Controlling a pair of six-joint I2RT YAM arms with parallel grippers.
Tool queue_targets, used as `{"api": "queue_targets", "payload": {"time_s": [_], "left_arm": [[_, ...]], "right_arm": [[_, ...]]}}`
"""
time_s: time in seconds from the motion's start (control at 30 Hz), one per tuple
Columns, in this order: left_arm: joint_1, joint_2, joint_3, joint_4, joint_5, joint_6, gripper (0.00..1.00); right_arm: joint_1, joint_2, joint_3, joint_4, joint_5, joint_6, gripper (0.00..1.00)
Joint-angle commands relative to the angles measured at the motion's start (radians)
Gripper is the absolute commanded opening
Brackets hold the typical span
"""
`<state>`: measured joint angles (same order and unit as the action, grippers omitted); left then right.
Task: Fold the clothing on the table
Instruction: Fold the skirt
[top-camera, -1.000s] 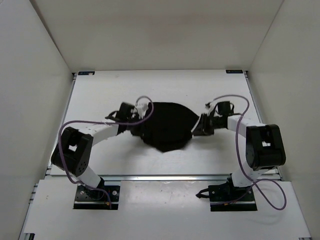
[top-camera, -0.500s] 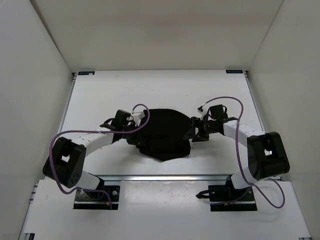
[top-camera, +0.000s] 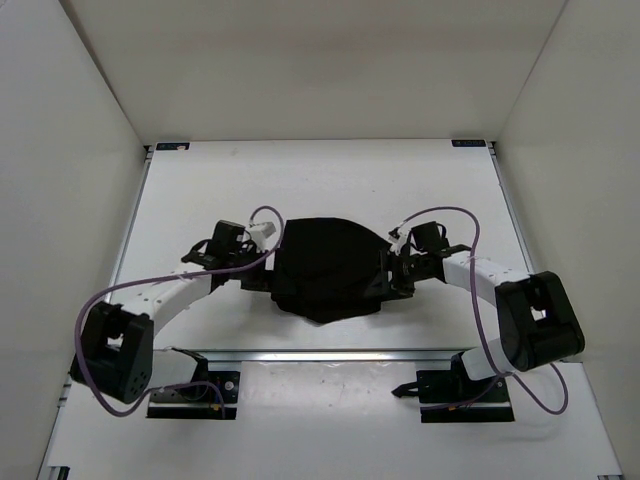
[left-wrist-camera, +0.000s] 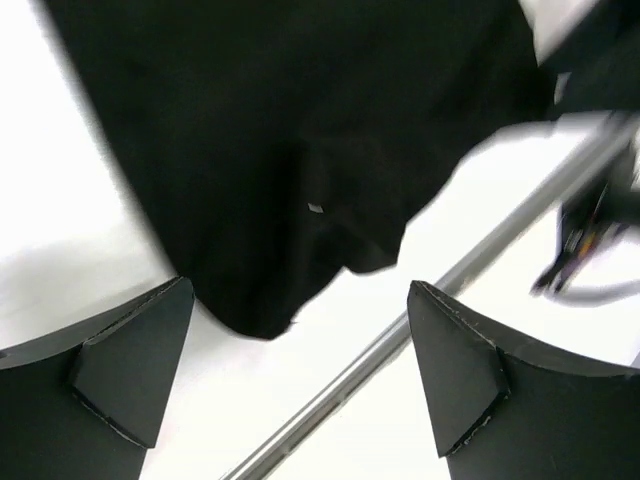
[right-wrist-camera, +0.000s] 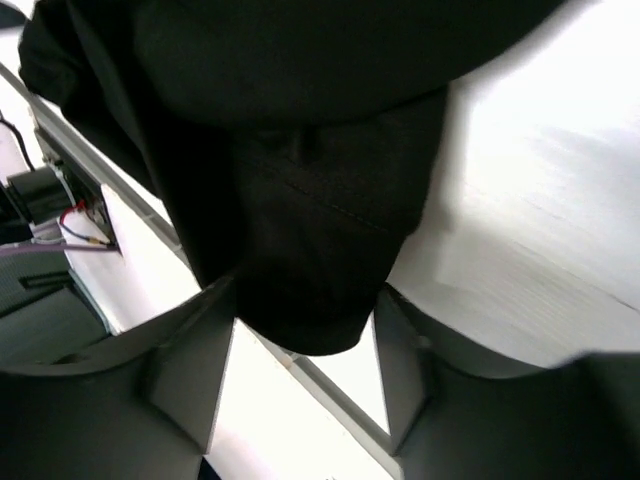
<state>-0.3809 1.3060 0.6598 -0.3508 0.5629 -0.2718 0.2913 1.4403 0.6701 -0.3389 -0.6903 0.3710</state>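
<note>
The clothing's near corner (top-camera: 283, 303) (left-wrist-camera: 259, 316) still lies ahead of the left gripper's open fingers, so the left gripper should next come down and slightly back toward the near bar, onto that corner.
The black clothing (top-camera: 328, 268) lies bunched in a compact heap on the white table (top-camera: 200, 190), close to its near edge. My left gripper (top-camera: 264, 279) is at the heap's left edge. In the left wrist view this gripper (left-wrist-camera: 300, 288) is wide open, and the clothing (left-wrist-camera: 300, 130) lies just ahead of its fingers (left-wrist-camera: 130, 370) with nothing gripped. My right gripper (top-camera: 392, 276) is at the heap's right edge. In the right wrist view its jaws (right-wrist-camera: 307, 288) stand apart, with a rounded fold of the clothing (right-wrist-camera: 300, 200) lying in the gap.
The metal rail (top-camera: 330, 353) of the near table edge runs just below the clothing and shows under both grippers (left-wrist-camera: 400, 345) (right-wrist-camera: 340, 390). White walls stand on the left, right and far sides. Purple cables (top-camera: 440, 215) loop over both arms.
Both arms have drawn back toward the near edge, taking the clothing with them. The left gripper has opened wide, and the right jaws have parted.
</note>
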Motion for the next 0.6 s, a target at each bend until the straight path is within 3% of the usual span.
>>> {"api": "queue_targets", "payload": {"time_s": [0.0,0.1,0.2,0.3,0.37,0.5,0.57], "left_arm": [[0.091,-0.080,-0.038,0.012,-0.061,-0.154,0.99],[0.106,-0.080,-0.058,0.023,-0.109,-0.265,0.98],[0.053,-0.059,-0.063,0.033,-0.130,-0.322,0.94],[0.010,-0.030,-0.080,0.047,-0.132,-0.386,0.89],[0.011,-0.008,-0.100,0.052,-0.121,-0.420,0.86],[0.034,-0.036,-0.158,0.056,-0.094,-0.464,0.80],[0.042,-0.068,-0.193,0.073,-0.107,-0.504,0.72]], "right_arm": [[0.032,0.017,-0.018,0.047,-0.029,0.019,0.51],[0.037,0.037,-0.021,0.052,-0.038,0.025,0.43],[0.043,0.042,-0.035,0.060,-0.049,0.023,0.29],[0.046,0.034,-0.055,0.064,-0.060,0.023,0.06],[0.040,0.022,-0.069,0.066,-0.049,0.011,0.00],[0.037,-0.010,-0.102,0.067,-0.052,0.003,0.00],[0.029,-0.018,-0.119,0.077,-0.057,0.003,0.00]]}}
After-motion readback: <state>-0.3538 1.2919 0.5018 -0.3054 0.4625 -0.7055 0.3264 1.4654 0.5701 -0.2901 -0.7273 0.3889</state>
